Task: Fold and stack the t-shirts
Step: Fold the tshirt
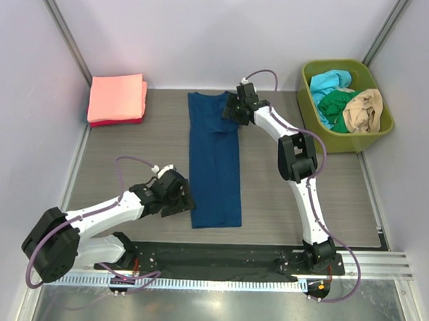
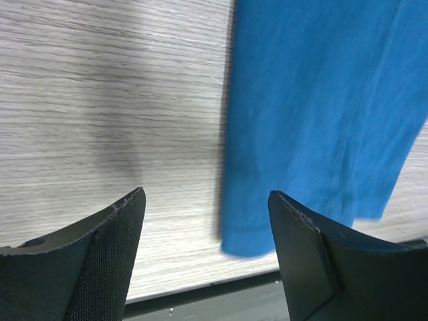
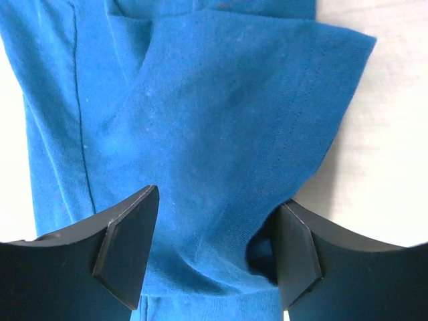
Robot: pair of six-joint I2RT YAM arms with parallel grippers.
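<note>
I need to pull my right gripper back along the folded t-shirt next, to the t-shirt's free hem corner (image 1: 238, 224) farther back, as my left gripper is already on either side of the other corner.
A navy blue t-shirt (image 1: 214, 160) lies on the table, folded lengthwise into a long strip. My left gripper (image 1: 182, 201) is open and low beside the strip's near left corner. In the left wrist view that corner (image 2: 254, 234) lies between my spread fingertips (image 2: 207, 224). My right gripper (image 1: 231, 109) is open at the strip's far right, over a sleeve folded inward. In the right wrist view the blue cloth (image 3: 200, 120) fills the gap of the gripper (image 3: 214, 231), and the jaws stand wide on either side of a fold. No print shows.
A folded salmon-pink tee on a red one (image 1: 116, 99) lies stacked at the far left. A green bin (image 1: 309, 106) at the far right holds crumpled cyan (image 1: 328, 83), green (image 1: 334, 103) and tan (image 1: 364, 109) tees. A black rail (image 1: 218, 256) runs along the near edge.
</note>
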